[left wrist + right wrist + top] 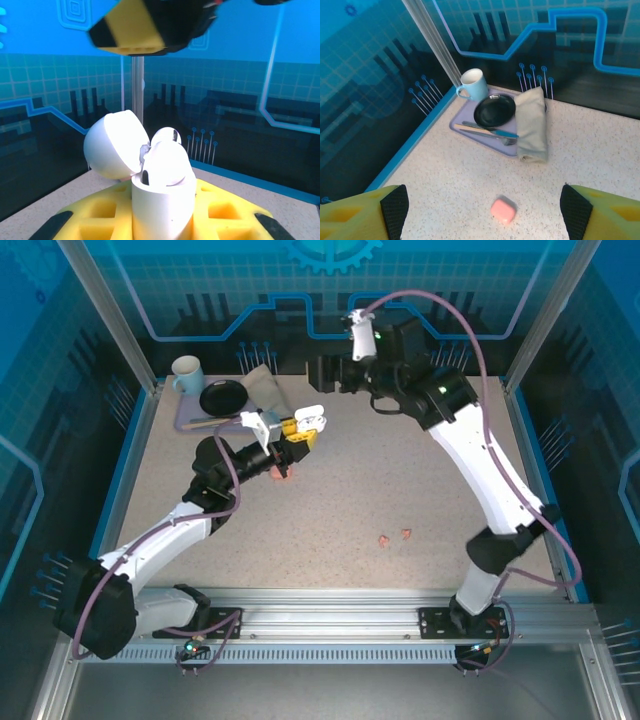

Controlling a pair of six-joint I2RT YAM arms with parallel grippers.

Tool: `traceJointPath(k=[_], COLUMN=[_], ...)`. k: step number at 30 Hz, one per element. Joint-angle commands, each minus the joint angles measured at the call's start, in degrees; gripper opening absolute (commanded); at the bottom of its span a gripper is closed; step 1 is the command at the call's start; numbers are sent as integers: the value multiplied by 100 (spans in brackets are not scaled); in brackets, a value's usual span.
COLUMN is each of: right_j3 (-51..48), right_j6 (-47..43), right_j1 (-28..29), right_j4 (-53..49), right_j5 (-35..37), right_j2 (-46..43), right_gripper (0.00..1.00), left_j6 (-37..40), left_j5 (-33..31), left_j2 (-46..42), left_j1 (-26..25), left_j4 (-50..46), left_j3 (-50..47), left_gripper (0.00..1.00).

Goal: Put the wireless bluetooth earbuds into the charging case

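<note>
My left gripper will next tilt downward and lower the white charging case (313,417) onto bare tabletop beside the pink case to let it go, because both earbuds are in the white case.
My left gripper (303,430) is shut on a white charging case (313,417), held up above the table. In the left wrist view the case (162,200) stands upright between the yellow fingers (95,215), its lid (112,145) swung open to the left. Two white earbuds (165,167) sit in its top. A pink case (283,472) lies closed on the table just below that gripper. Two salmon-pink earbuds (384,539) (407,533) lie loose mid-table. My right gripper (325,373) hangs high at the back, open and empty; in its wrist view the pink case (503,210) lies far below between the spread fingertips (395,210).
A lilac tray (470,131) at the back left carries a light-blue mug (472,84), a black dish (494,110), a fork and knife (487,131) and a folded cloth (532,122). A blurred yellow-and-black shape (137,30) hangs over the white case. A corner post (432,35) rises behind the tray.
</note>
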Motion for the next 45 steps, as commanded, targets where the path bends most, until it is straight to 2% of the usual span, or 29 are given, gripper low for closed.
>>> traceJointPath(k=[1, 3, 7, 14, 20, 23, 27, 31, 33, 36, 38, 41, 45], right_j3=[783, 1091, 945, -566, -1597, -1944, -2733, -3780, -4268, -4927, -5326, -5677, -5883], right_j6=[46, 41, 5, 13, 248, 497, 903, 1252, 1450, 1729, 1862, 1999, 2097], right_j1=[-66, -66, -28, 141, 176, 2, -474, -778, -859, -933, -949, -945, -944], right_j4=[-1234, -1521, -1709, -1238, -845, -703, -381, 1, 166, 429, 601, 712, 747], right_j5=[-130, -205, -273, -271, 69, 491, 533, 577, 678, 802, 865, 950, 1003], right_j2=[747, 1048, 1080, -6, -825, -1125, -1490, -1803, -1923, -2045, -2093, -2096, -2029], right_gripper=[81, 80, 76, 73, 74, 76, 78, 79, 79, 79, 79, 79, 79], left_j6=[110, 127, 207, 191, 60, -12, -186, -683, -1143, -2013, -2634, -3363, -4014], left_j5=[354, 378, 327, -6, -63, -134, -239, -360, -479, -588, -480, -128, 41], left_j2=[70, 101, 169, 337, 505, 615, 931, 1434, 1760, 2394, 2987, 3778, 4612], left_j1=[-41, -40, -34, -23, -14, -9, -15, -23, -42, -69, -62, -78, -82], left_j4=[-68, -76, -164, -31, 152, 12, -313, -486, -607, -1307, -1939, -2308, -2916], left_j3=[265, 301, 384, 391, 412, 501, 660, 758, 860, 1289, 1788, 2360, 3087], left_gripper=[0, 0, 0, 0, 0, 0, 0, 0, 0, 0, 0, 0, 0])
